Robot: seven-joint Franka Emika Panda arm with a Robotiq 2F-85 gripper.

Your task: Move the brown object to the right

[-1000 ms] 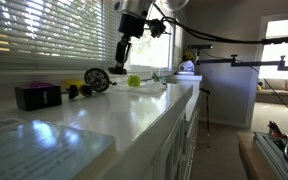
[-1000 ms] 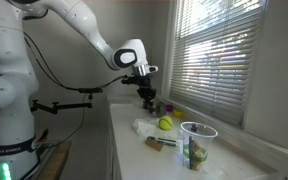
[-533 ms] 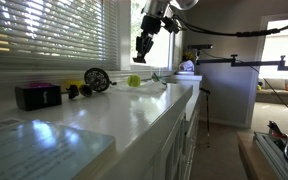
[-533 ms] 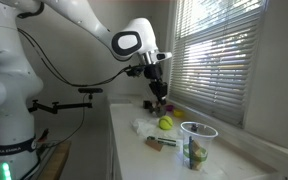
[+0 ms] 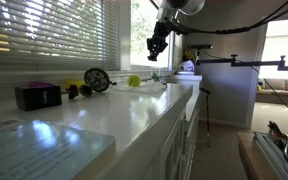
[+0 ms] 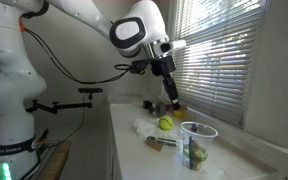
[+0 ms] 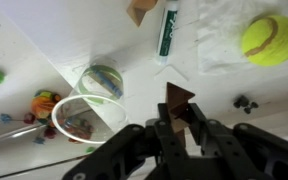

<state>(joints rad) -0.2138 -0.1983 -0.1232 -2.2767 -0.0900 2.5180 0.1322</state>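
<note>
I will next move my gripper to the left in the wrist view and go down to let go of the brown object inside the cup's opening [image 6: 198, 129] [image 7: 90, 118].
My gripper [image 7: 179, 128] is shut on the brown object [image 7: 177, 100], a small reddish-brown piece whose pointed end sticks out between the fingers. I hold it in the air above the white counter [image 7: 94, 40]. In both exterior views the gripper [image 5: 156, 50] [image 6: 173, 100] hangs well above the counter, over the far cluster of items. The brown object is too small to make out in the exterior views.
Below me lie a yellow-green tennis ball [image 7: 271, 40] [image 6: 165, 124], a green marker [image 7: 171, 28] and a clear plastic cup [image 7: 88, 120] [image 6: 196, 143]. A dark box with a magenta top [image 5: 38, 95] and a black-and-yellow reel [image 5: 96, 79] stand by the window blinds.
The gripper has risen from the counter and swung sideways, away from the reel toward the ball and cup, carrying the brown object.
</note>
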